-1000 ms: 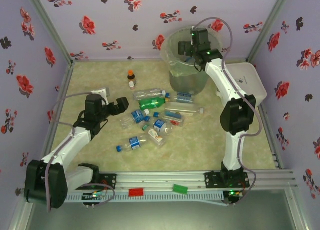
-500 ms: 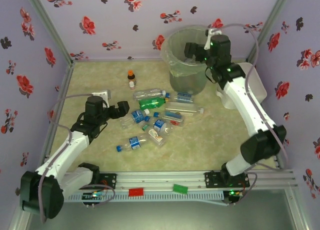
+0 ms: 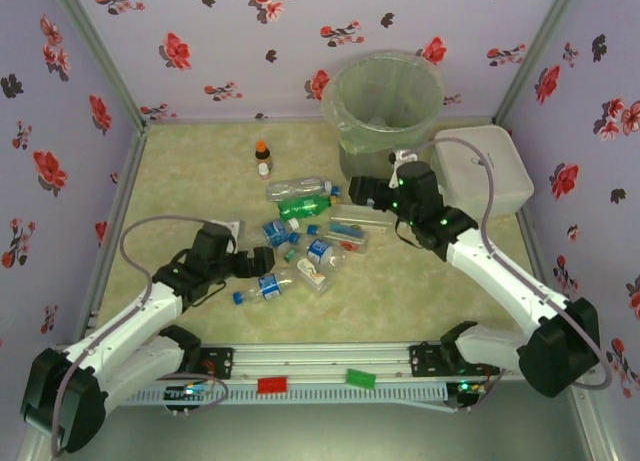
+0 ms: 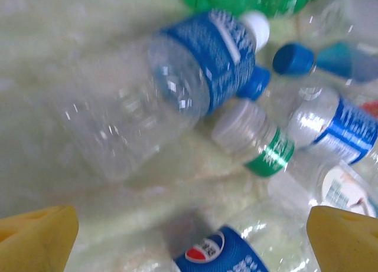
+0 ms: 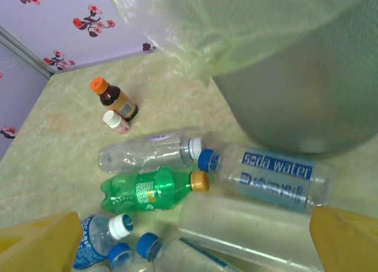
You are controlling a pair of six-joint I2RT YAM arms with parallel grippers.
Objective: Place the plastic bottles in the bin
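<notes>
The Pepsi-labelled bottle is below the left gripper and closer to the robot's base, so the left gripper next needs to pull back and go down over the Pepsi-labelled bottle's clear body [image 3: 284, 280] [image 4: 271, 233].
The plastic bottles [image 3: 310, 236] lie in a loose pile mid-table, clear and green, many with blue labels. The bin [image 3: 385, 91] stands at the back, lined with a clear bag. My left gripper [image 3: 260, 263] is open, low at the pile's left edge. In its wrist view the left gripper [image 4: 192, 242] hangs over a Pepsi-labelled bottle [image 4: 230, 254], with a blue-labelled clear bottle [image 4: 177, 89] beyond. My right gripper [image 3: 358, 193] is open and empty in front of the bin. Under the right gripper [image 5: 192, 239] lies a wide clear bottle [image 5: 248, 230], next to a soda water bottle [image 5: 271, 177] and a green bottle [image 5: 147, 192].
A small brown orange-capped bottle [image 3: 262, 151] and a tiny white-capped one [image 5: 115, 121] stand behind the pile. A white lidded box [image 3: 485, 171] sits right of the bin. The bin wall [image 5: 295, 89] rises close ahead of the right gripper. Floral walls enclose the table.
My right arm has swung from above the bin down and forward to the pile's back edge. My left gripper has dropped and advanced right towards the near bottles. Both stay open.
</notes>
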